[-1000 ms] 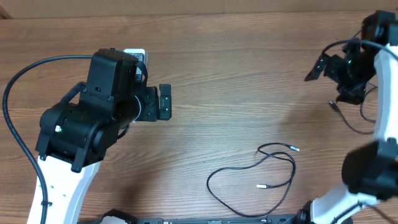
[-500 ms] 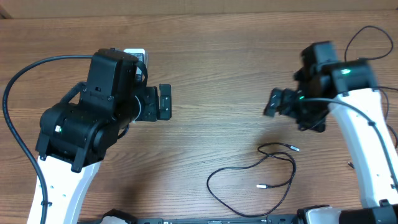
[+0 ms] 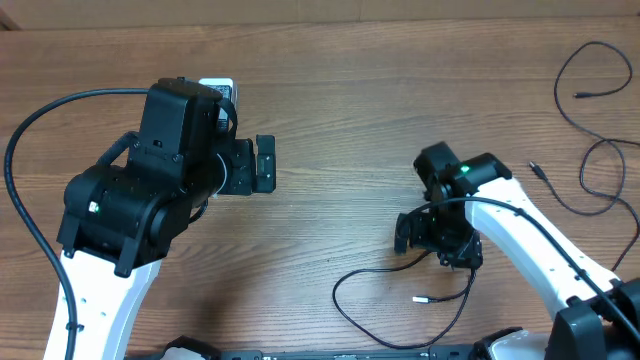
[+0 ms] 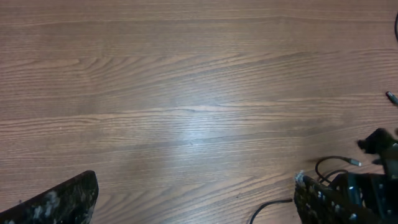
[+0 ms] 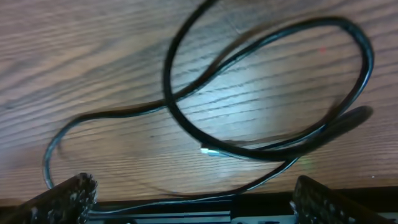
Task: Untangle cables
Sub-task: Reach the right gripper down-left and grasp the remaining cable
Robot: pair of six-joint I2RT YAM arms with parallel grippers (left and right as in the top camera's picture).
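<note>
I next need to move my right gripper down, back and left in the overhead view onto the loop's outer bend, below it and clear of crossings.
One thin black cable lies in a loose loop at the front centre, a small plug end inside the loop. My right gripper hangs just over the loop's upper part, open and empty. In the right wrist view the cable crosses itself below the open fingers, with its plug tip between them. More thin black cable lies in loose curves at the far right. My left gripper is open and empty at the left, well away from the cables. The left wrist view shows bare wood between its fingers.
The table's front edge with a black rail runs right below the right gripper. The right arm and a bit of the cable show at the right of the left wrist view. A thick robot cable arcs at the left.
My right arm has swung from the far right back corner to the front centre, over the looped cable. Thin cable now lies loose at the far right. The left arm is still.
</note>
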